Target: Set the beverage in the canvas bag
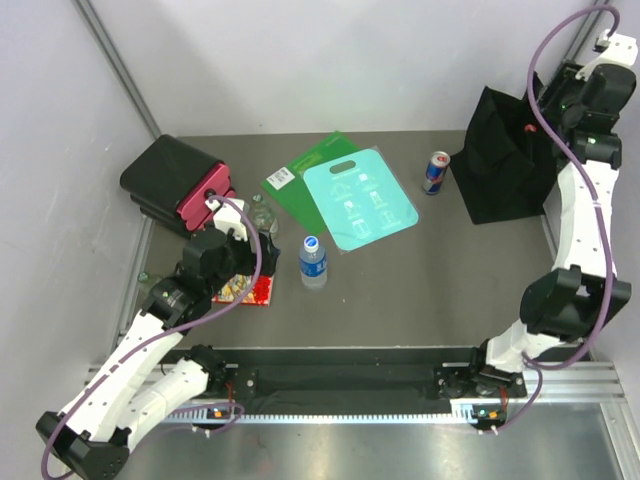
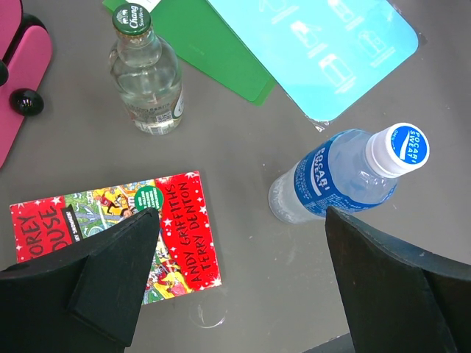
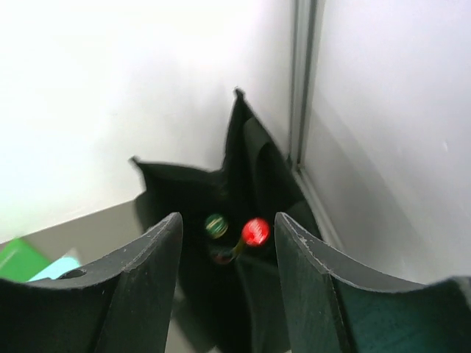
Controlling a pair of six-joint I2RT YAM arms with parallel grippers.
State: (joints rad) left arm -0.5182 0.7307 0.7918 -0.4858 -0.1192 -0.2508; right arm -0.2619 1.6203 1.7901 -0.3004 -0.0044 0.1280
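Note:
The Red Bull can (image 1: 436,172) is standing outside the bag (image 1: 505,155), so the robot's right gripper should next move off the bag toward the can, tilt down and lower over the can's top.
A clear Pocari Sweat bottle (image 1: 313,262) with a blue label and white cap stands mid-table; in the left wrist view it (image 2: 346,173) is just beyond my right finger. A Red Bull can (image 1: 436,172) stands next to the black canvas bag (image 1: 505,155) at the far right. A glass bottle with a green cap (image 1: 263,215) (image 2: 145,73) stands at the left. My left gripper (image 1: 228,258) (image 2: 241,217) is open and empty above the table, between a book and the Pocari bottle. My right gripper (image 1: 572,100) (image 3: 228,220) is open and empty, high over the bag (image 3: 243,191), where a red cap (image 3: 255,231) and a green cap (image 3: 215,225) show.
A black hard case with a pink-red edge (image 1: 180,185) lies at the far left. A teal sheet (image 1: 360,205) overlaps a green sheet (image 1: 310,170) mid-back. A red picture book (image 1: 250,290) (image 2: 118,228) lies under my left gripper. Walls close in behind and to the right.

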